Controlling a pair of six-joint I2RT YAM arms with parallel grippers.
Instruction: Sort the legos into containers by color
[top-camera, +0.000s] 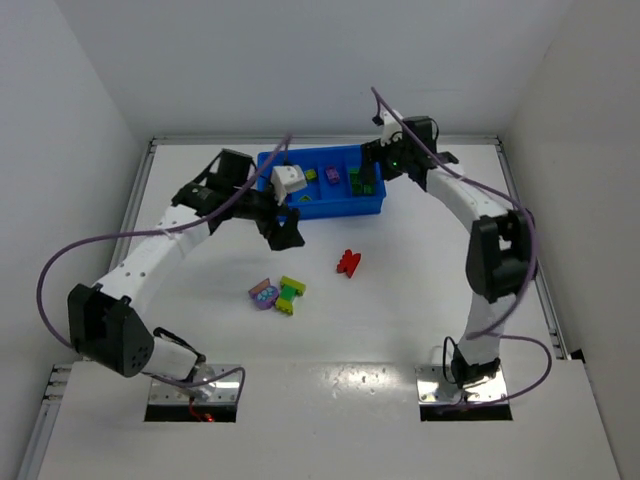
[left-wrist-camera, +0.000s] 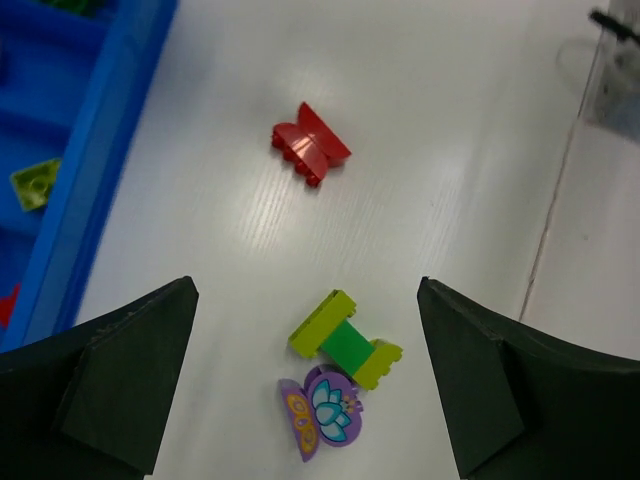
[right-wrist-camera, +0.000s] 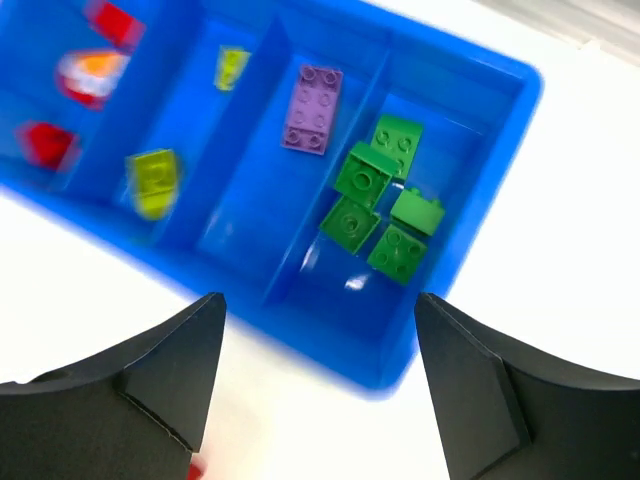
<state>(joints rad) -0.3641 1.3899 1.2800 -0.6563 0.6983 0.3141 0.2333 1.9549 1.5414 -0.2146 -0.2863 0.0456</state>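
I will next move my left gripper sideways and down and turn it astride the red brick, because that brick is below it and to its right in the top view.
The blue tray stands at the back centre. In the right wrist view its compartments hold several green bricks, a purple brick, yellow-green bricks and red pieces. On the table lie a red brick, a yellow-green and green cluster and a purple butterfly piece touching it. My left gripper is open and empty, above the table in front of the tray. My right gripper is open and empty over the tray's right end.
The tray's front wall runs along the left of the left wrist view, with a yellow-green brick inside. White walls enclose the table on three sides. Purple cables loop off both arms.
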